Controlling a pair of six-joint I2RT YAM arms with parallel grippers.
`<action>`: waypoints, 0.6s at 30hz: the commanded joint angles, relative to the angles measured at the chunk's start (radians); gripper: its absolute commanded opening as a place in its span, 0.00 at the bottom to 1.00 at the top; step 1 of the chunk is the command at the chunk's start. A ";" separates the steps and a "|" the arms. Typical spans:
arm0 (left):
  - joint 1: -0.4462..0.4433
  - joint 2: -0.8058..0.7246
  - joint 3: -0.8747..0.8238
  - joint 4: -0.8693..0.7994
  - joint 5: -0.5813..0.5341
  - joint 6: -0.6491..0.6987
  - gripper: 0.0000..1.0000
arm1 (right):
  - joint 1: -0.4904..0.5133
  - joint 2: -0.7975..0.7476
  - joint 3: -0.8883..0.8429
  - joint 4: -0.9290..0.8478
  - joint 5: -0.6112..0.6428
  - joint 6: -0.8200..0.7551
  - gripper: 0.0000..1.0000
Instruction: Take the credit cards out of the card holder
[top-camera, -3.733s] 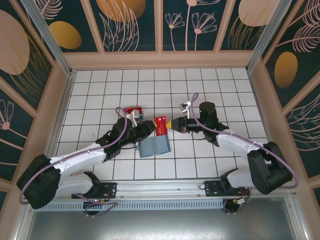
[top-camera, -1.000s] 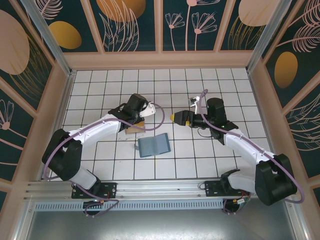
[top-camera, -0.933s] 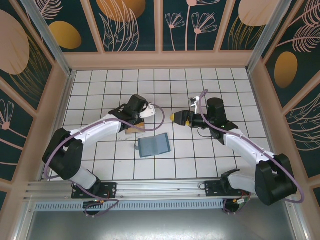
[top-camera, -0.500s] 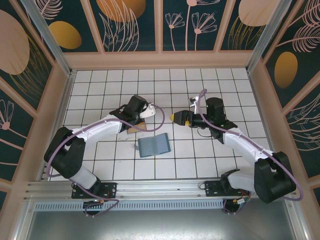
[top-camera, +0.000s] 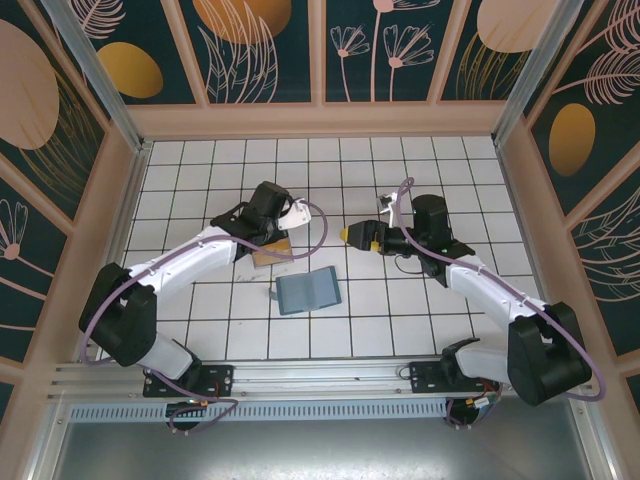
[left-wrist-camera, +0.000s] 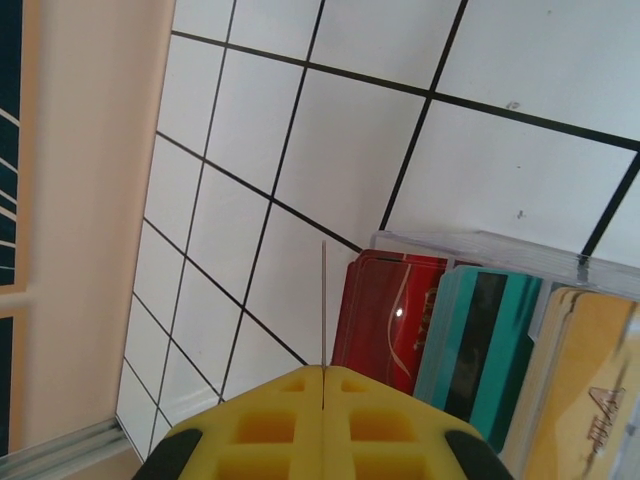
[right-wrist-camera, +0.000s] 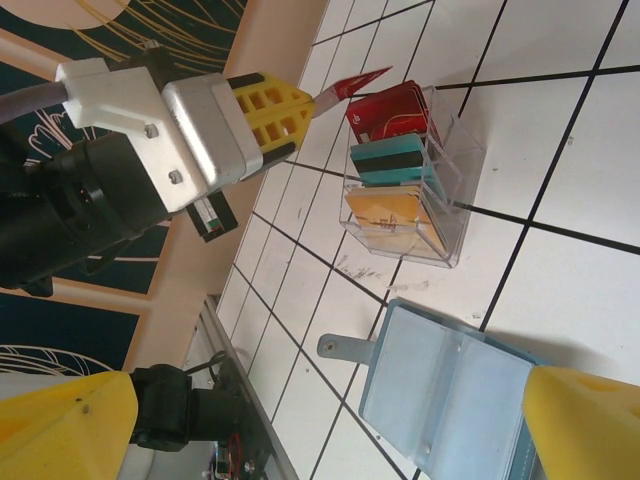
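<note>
My left gripper moves sideways and down to the red end of the box (left-wrist-camera: 388, 312) next and releases the card, since that end lies below and beside its fingers.
The slate-blue card holder (top-camera: 308, 290) lies unfolded on the tiles (right-wrist-camera: 460, 395), its strap pointing left. Red (left-wrist-camera: 385, 315), teal (left-wrist-camera: 480, 340) and tan (left-wrist-camera: 585, 390) credit cards stand in a clear plastic box (right-wrist-camera: 455, 215). My left gripper (left-wrist-camera: 323, 372) is shut on a thin red card (right-wrist-camera: 350, 85), seen edge-on (left-wrist-camera: 323, 300), just above the red end of the box (top-camera: 272, 256). The left gripper (top-camera: 277, 235) sits over that box in the top view. My right gripper (top-camera: 352, 236) is open with nothing between its fingers (right-wrist-camera: 585, 420), hovering right of the box and beyond the holder.
White tiled floor with black grid lines, enclosed by tan walls (top-camera: 320, 120) with dark floral panels. A metal rail (top-camera: 320, 375) runs along the near edge by the arm bases. Open tiles lie to the right and at the back.
Earlier the right gripper held a red card beside the card holder; now it is open, and the left gripper pinches a red card over the clear box. Over the last second the left arm shifted slightly left.
</note>
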 joint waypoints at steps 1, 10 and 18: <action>0.005 -0.020 -0.011 -0.056 0.041 -0.026 0.00 | -0.009 -0.002 0.021 -0.002 0.012 -0.014 0.99; 0.005 0.040 -0.037 -0.026 0.040 -0.024 0.00 | -0.008 -0.001 0.021 -0.003 0.012 -0.011 0.99; 0.007 0.072 -0.063 0.038 -0.009 -0.004 0.00 | -0.009 -0.007 0.015 -0.010 0.017 -0.013 0.99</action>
